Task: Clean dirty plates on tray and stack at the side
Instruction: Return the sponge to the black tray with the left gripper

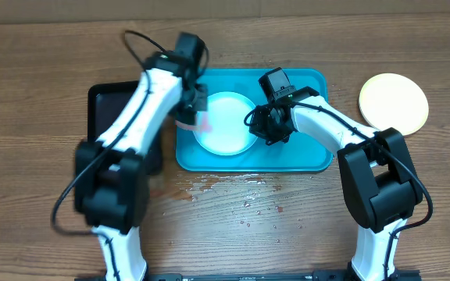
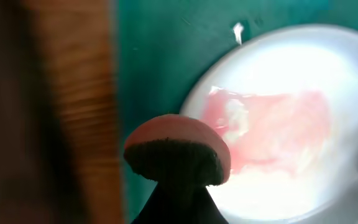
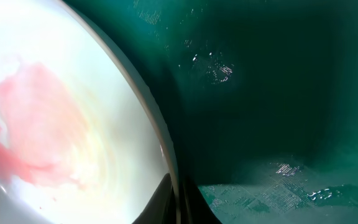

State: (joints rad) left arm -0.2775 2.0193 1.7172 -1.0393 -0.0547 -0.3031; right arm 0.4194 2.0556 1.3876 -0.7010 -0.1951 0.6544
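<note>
I will next move my left gripper to the left in the overhead view and down into the black tray [image 2: 5, 112] to release the sponge [image 2: 179, 152], because the tray's bare bottom shows there.
A pale mint plate [image 1: 226, 122] lies in the turquoise tray [image 1: 303, 152]. It bears a red smear in the left wrist view [image 2: 272, 130] and in the right wrist view [image 3: 36, 130]. My left gripper [image 1: 190, 109] is at the plate's left rim, shut on a pink sponge [image 2: 179, 152]. My right gripper [image 1: 262, 125] is shut on the plate's right rim [image 3: 178, 199]. A yellow-green rimmed plate [image 1: 394, 102] lies on the table to the right of the tray.
A black tray [image 1: 104, 105] sits left of the turquoise tray, partly under my left arm. Water drops [image 1: 241, 195] spot the wooden table in front of the tray.
</note>
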